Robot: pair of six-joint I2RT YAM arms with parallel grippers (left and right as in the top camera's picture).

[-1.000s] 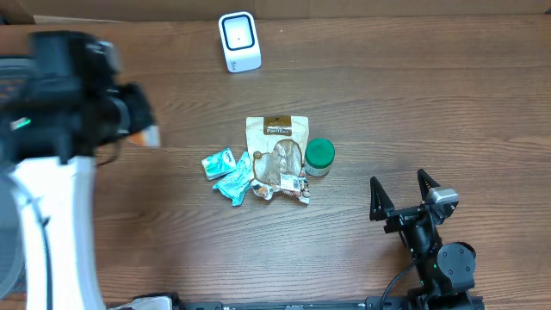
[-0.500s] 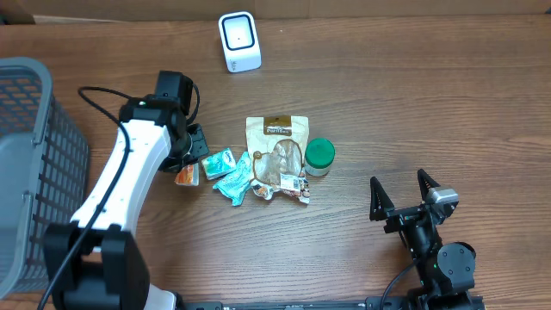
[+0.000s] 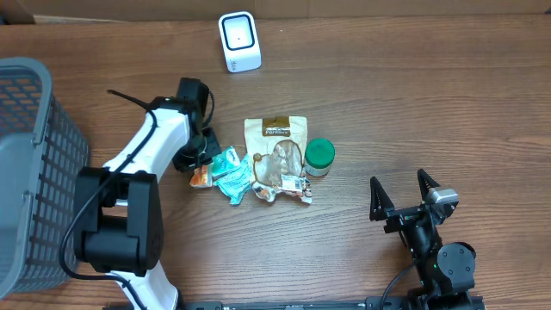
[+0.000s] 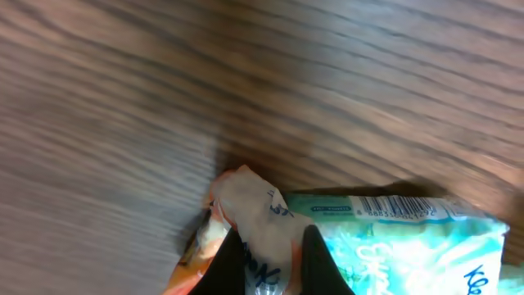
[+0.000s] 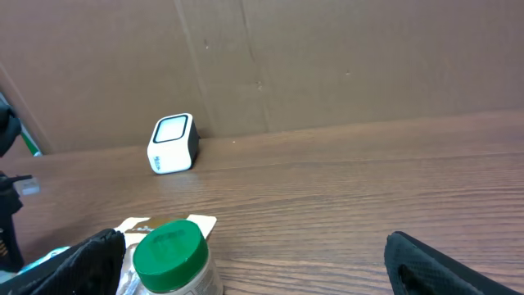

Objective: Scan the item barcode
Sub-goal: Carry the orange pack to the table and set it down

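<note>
My left gripper is touching the orange packet. Next, it will slide low toward the nearest teal packet (image 3: 226, 162) (image 4: 389, 242), to its right in the overhead view, and let go of the orange packet.
My left gripper (image 3: 201, 162) is low at the left edge of the item pile, shut on a small orange and white packet (image 3: 201, 177). In the left wrist view the packet (image 4: 246, 192) sits pinched between my fingers (image 4: 232, 264), pressed against a teal packet (image 4: 401, 246) whose barcode strip faces up. The white scanner (image 3: 239, 40) stands at the back of the table, well apart from the packet. My right gripper (image 3: 403, 195) rests open near the front right, nothing between its fingers; in its wrist view the scanner (image 5: 173, 144) shows far off.
The pile holds two teal packets (image 3: 229, 169), a tan pouch (image 3: 277, 142) and a green-lidded jar (image 3: 319, 157). A grey plastic basket (image 3: 34, 172) fills the left edge. A cardboard wall (image 5: 327, 57) backs the table.
The left arm came down from high at the left, carrying the orange packet, and moved right until the packet sits against the teal packets. The right arm has not moved.
</note>
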